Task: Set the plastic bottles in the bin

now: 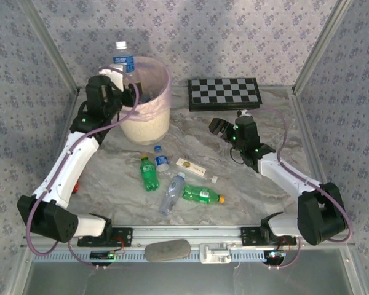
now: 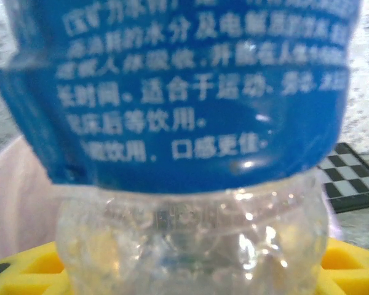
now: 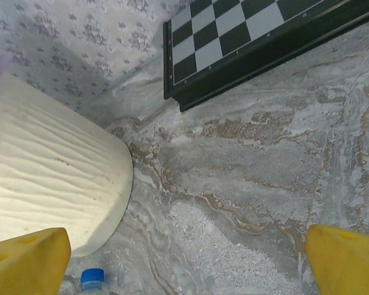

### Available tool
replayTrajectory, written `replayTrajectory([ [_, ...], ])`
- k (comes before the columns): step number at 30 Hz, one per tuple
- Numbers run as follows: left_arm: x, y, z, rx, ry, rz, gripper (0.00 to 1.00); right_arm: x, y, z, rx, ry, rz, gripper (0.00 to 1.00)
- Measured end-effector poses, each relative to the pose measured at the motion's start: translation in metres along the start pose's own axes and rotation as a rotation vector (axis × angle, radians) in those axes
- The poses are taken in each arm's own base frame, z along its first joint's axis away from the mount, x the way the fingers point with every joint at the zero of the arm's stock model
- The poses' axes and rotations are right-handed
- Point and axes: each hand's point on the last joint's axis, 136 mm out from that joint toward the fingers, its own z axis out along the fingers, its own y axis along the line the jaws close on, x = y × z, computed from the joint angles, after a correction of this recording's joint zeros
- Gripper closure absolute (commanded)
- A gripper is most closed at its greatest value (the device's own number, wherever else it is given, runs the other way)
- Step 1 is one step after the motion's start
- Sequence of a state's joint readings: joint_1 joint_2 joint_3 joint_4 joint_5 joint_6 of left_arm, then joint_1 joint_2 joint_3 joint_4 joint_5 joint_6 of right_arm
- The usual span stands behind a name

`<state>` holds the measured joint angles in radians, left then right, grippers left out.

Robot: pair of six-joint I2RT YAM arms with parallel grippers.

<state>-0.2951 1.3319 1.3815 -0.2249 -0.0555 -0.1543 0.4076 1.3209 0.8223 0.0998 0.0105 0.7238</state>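
The bin's pink-lined opening is beside my left gripper, toward the chessboard, so I'll ease it from the bin's rim over the bin [image 1: 144, 126] and release the clear plastic bottle.
My left gripper [image 1: 126, 78] is shut on a clear plastic bottle [image 1: 123, 61] with a blue label and white cap, held upright at the left rim of the bin [image 1: 144, 126], a cream basket with a pink liner. In the left wrist view that bottle [image 2: 184, 104] sits between my yellow fingers [image 2: 31, 264]. On the table lie a green bottle [image 1: 149, 173], a small blue-capped bottle [image 1: 162, 158], a clear bottle [image 1: 171, 192] and another green bottle [image 1: 203, 195]. My right gripper [image 1: 224, 128] hangs open over bare table right of the bin [image 3: 49, 172], with the blue-capped bottle [image 3: 92, 279] beside its left finger [image 3: 24, 264].
A black-and-white chessboard [image 1: 224, 92] lies at the back right, also seen from the right wrist as the chessboard [image 3: 246, 37]. A flat white box [image 1: 190, 167] and a small white piece [image 1: 214, 179] rest among the bottles. Walls close the table on three sides.
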Motion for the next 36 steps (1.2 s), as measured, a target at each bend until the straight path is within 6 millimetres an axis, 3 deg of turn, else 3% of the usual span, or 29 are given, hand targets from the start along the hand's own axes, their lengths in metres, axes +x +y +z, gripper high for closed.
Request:
replayTrajectory([
  [4, 0.004, 0.018, 0.010, -0.053, 0.042, -0.011, 0.44, 0.002, 0.008, 0.007, -0.013, 0.033, -0.018, 0.01],
  [11, 0.032, 0.025, 0.037, -0.080, 0.168, -0.007, 0.42, 0.012, 0.022, 0.013, -0.036, 0.085, -0.068, 0.01],
  [13, 0.040, 0.026, 0.043, -0.085, 0.205, -0.005, 0.37, 0.015, 0.024, 0.014, -0.035, 0.100, -0.088, 0.01],
  [20, 0.038, 0.027, 0.044, -0.091, 0.220, -0.013, 0.11, 0.027, 0.031, 0.019, -0.041, 0.164, -0.156, 0.01],
  [27, 0.037, 0.026, 0.043, -0.087, 0.220, -0.021, 0.03, 0.039, 0.040, 0.028, -0.060, 0.233, -0.209, 0.01],
  [31, 0.032, 0.016, 0.036, -0.052, 0.206, -0.034, 0.01, 0.048, 0.054, 0.031, -0.086, 0.295, -0.280, 0.01],
  [36, 0.019, -0.025, 0.009, 0.058, 0.138, -0.019, 0.01, 0.059, 0.078, 0.035, -0.130, 0.376, -0.407, 0.01],
])
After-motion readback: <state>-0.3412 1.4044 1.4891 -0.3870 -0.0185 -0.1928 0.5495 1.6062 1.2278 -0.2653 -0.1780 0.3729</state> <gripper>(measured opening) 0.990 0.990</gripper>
